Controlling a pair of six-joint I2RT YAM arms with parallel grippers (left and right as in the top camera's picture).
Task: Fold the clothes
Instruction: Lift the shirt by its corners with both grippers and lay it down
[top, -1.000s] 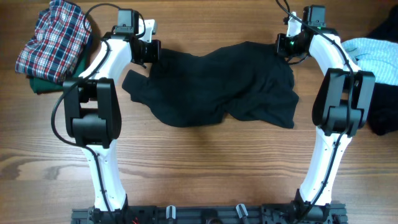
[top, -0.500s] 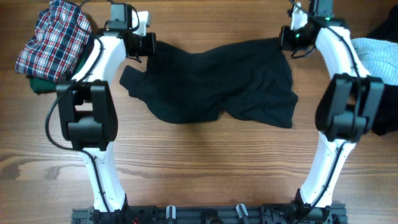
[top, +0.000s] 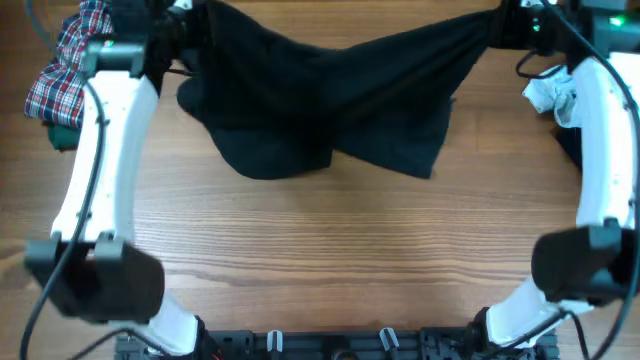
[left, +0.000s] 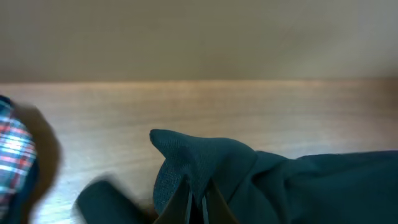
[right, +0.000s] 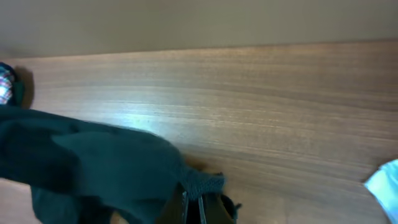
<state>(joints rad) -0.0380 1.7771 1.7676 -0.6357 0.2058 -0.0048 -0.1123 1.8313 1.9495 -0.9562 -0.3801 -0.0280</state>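
Note:
Next, my left gripper should lift the black garment's corner higher, then lower it onto the bare tabletop (left: 142, 119) beside the plaid garment and release it, as the black garment's lower part sags bunched.
A black garment (top: 330, 95) hangs stretched between both grippers, lifted at its two top corners, its lower part sagging toward the wooden table (top: 320, 250). My left gripper (top: 198, 12) is shut on the garment's left corner; in the left wrist view the fingers (left: 199, 198) pinch a fold of dark cloth (left: 205, 162). My right gripper (top: 492, 22) is shut on the right corner; in the right wrist view the fingers (right: 194, 204) clamp the hem of the cloth (right: 112, 162).
A red and white plaid garment (top: 62, 72) lies on a dark green one at the far left. A light blue and white cloth (top: 552, 95) lies at the right edge, and it also shows in the right wrist view (right: 385, 186).
Both grippers have risen and moved toward the far edge, pulling apart. The black garment has been lifted off the table and stretched between them.

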